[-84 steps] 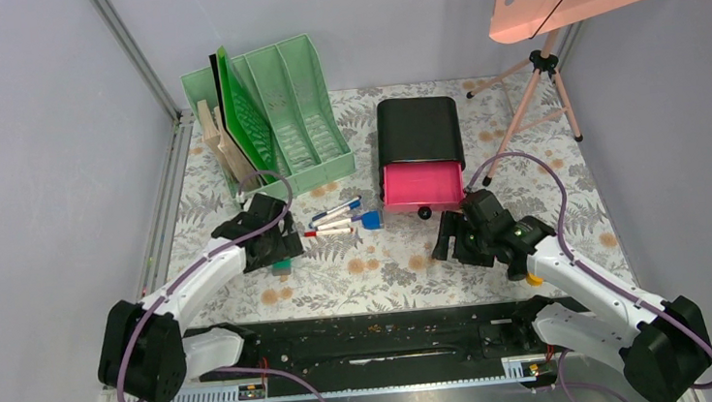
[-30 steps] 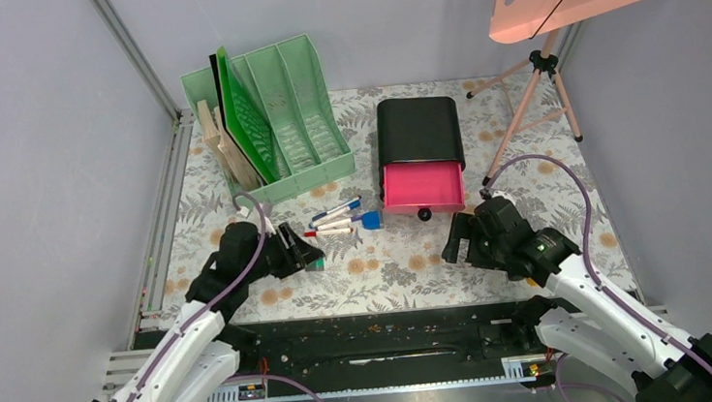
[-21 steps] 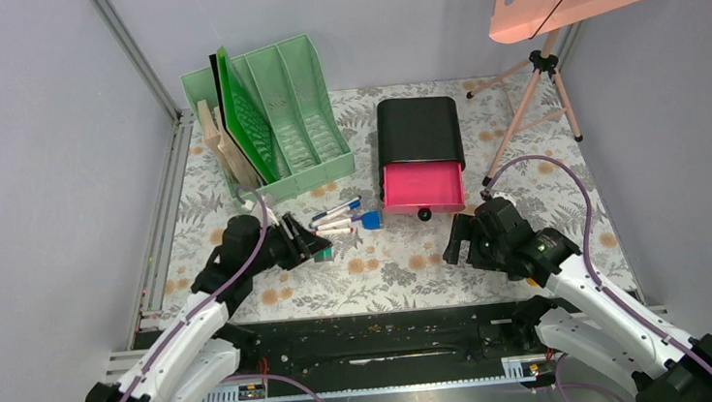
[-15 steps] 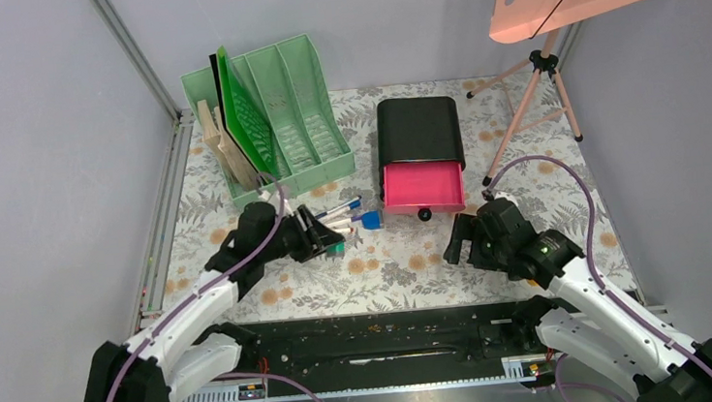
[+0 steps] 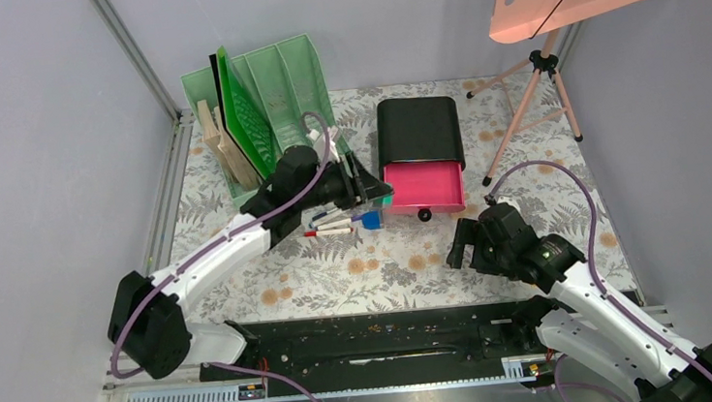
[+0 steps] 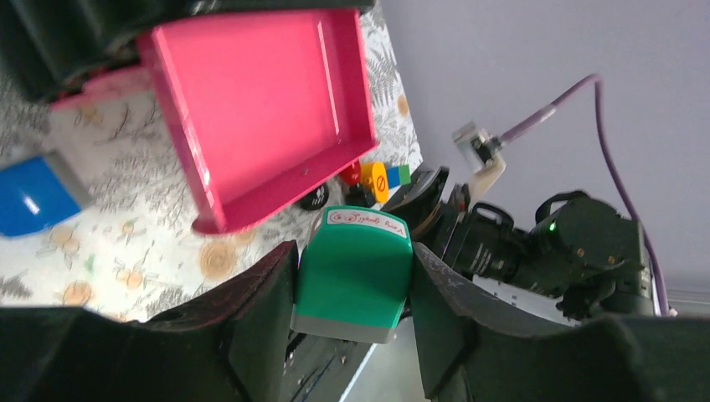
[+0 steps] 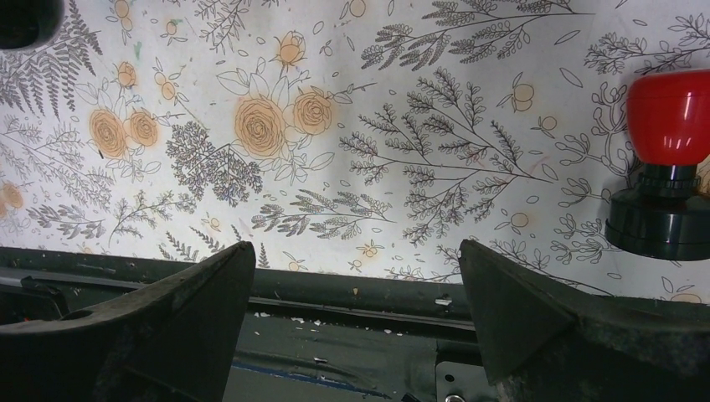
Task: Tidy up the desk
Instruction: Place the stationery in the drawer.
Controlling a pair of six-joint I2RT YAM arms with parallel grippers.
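The robot will next move its left gripper to the right in the top view, over the open drawer's pink bottom, to release the block (image 6: 356, 272) there, since the drawer's bottom is empty.
The desk (image 5: 386, 257) is covered by a pale cloth with grey ferns and orange flowers. My left gripper (image 5: 377, 197) is shut on a green stamp block (image 6: 356, 272) that has a grey base and a white label. It hangs just left of the open pink drawer (image 5: 421, 184), which looks empty in the left wrist view. Over the front right of the desk, my right gripper (image 5: 461, 244) stands open with only cloth (image 7: 352, 126) and the black rail (image 7: 352, 293) between its fingers.
A mint file rack (image 5: 293, 80) holding boards stands at the back left, next to a black drawer box (image 5: 418, 127). Pens (image 5: 335, 224) and a blue piece (image 5: 371, 219) lie under the left arm. A red-topped black stamp (image 7: 666, 117) is near the right gripper. A tripod (image 5: 538, 98) stands at the back right.
My left arm has swung from the front left of the desk to the back and right, carrying the green block to the pink drawer's edge. The right arm has hardly moved.
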